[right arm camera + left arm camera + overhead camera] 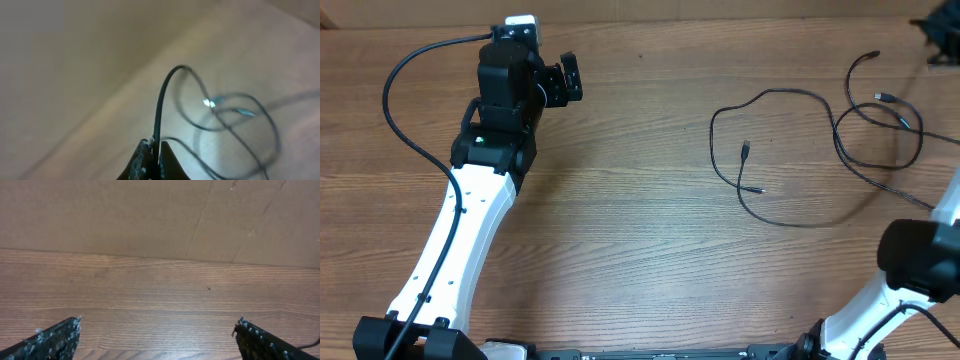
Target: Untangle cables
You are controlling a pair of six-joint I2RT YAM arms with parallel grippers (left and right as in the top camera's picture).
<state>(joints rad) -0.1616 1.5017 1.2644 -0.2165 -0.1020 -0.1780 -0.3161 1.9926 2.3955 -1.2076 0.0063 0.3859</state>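
The robot's right gripper will next carry the cable to its left in the overhead view, toward the long cable's far bend point(782, 90), and let it go clear of the loops.
Thin black cables point(790, 93) lie in loose overlapping loops on the right half of the wooden table, with small plug ends point(747, 150) showing. In the right wrist view my right gripper point(156, 145) is shut on one black cable point(161, 105), which rises from between the fingertips and arcs over to the other loops and a silvery plug point(209, 103). My left gripper point(567, 78) hovers at the far left back of the table, far from the cables. It stands wide open point(157, 322) with only bare wood between its fingers.
A cardboard wall point(150, 215) runs along the table's back edge just beyond the left gripper. The left arm's thicker black cable point(395, 110) loops at the far left. The right arm's elbow point(920, 258) sits at the lower right.
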